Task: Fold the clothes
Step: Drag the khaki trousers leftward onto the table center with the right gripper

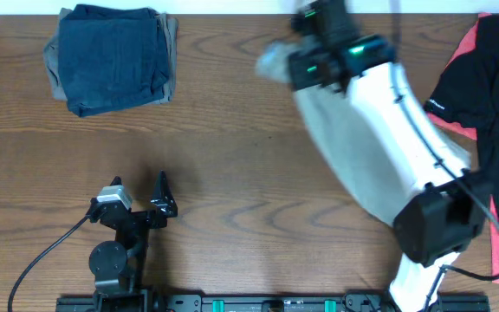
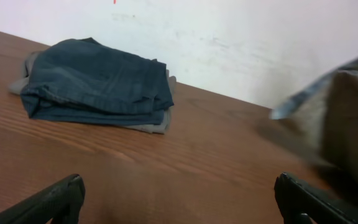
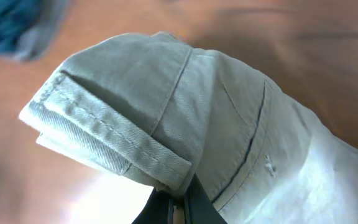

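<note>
My right gripper holds the waistband [image 3: 166, 124] and will next swing back and to the left in the overhead view. It will let go of the waistband well above the table, so that it drops onto the bare wood close beside the denim garment [image 3: 11, 112].
The beige khaki clothes [image 1: 345, 147] lie stretched from the back centre toward the front right of the table, partly under my right arm. My right gripper [image 1: 319, 65] is shut on their waistband edge and holds that end lifted. The right wrist view shows the folded khaki waistband [image 3: 166, 124] pinched between the closed fingers [image 3: 179, 202]. The lifted khaki end also shows at the right of the left wrist view [image 2: 344, 106]. My left gripper [image 1: 141, 195] is open and empty near the front left, its fingers apart over bare wood [image 2: 179, 199].
A folded dark blue denim garment [image 1: 115, 56] lies on a grey one at the back left, also in the left wrist view [image 2: 98, 84]. A black and red garment [image 1: 492, 95] lies heaped at the right edge. A pale wall stands behind the table.
</note>
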Tool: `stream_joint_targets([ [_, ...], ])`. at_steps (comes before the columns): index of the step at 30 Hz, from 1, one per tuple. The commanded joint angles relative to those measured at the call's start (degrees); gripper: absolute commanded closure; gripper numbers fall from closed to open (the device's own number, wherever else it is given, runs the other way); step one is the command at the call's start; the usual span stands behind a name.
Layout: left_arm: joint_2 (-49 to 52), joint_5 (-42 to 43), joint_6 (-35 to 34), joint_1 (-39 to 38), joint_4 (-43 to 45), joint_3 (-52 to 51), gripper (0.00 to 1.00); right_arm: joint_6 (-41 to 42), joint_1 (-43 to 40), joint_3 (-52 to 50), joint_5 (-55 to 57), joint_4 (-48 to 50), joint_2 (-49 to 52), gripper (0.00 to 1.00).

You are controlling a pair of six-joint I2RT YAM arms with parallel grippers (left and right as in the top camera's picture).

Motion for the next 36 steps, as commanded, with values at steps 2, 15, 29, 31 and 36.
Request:
stream_joint_targets([
  [2,-0.1,1.0,0.3,0.3,-1.9,-1.0,0.02,-0.8,7.6,0.1,-2.5,-0.5,1.8,0.99],
  [15,-0.1,1.0,0.3,0.3,-1.9,-1.0,0.02,2.6,21.9,0.0,-10.6,-2.5,2.1,0.99],
  [29,-0.1,1.0,0.3,0.3,-1.9,-1.0,0.02,2.6,19.9,0.1,-11.9,-9.3,-1.7,0.01],
  [31,-0.1,1.0,0.3,0.3,-1.9,-1.0,0.02,2.6,19.3,0.1,-11.9,-9.9,-1.7,0.01],
  [36,-0.1,1.0,0.3,0.3,-1.9,-1.0,0.02,2.6,18.6,-0.6,-5.4,-9.6,-1.4,0.05],
])
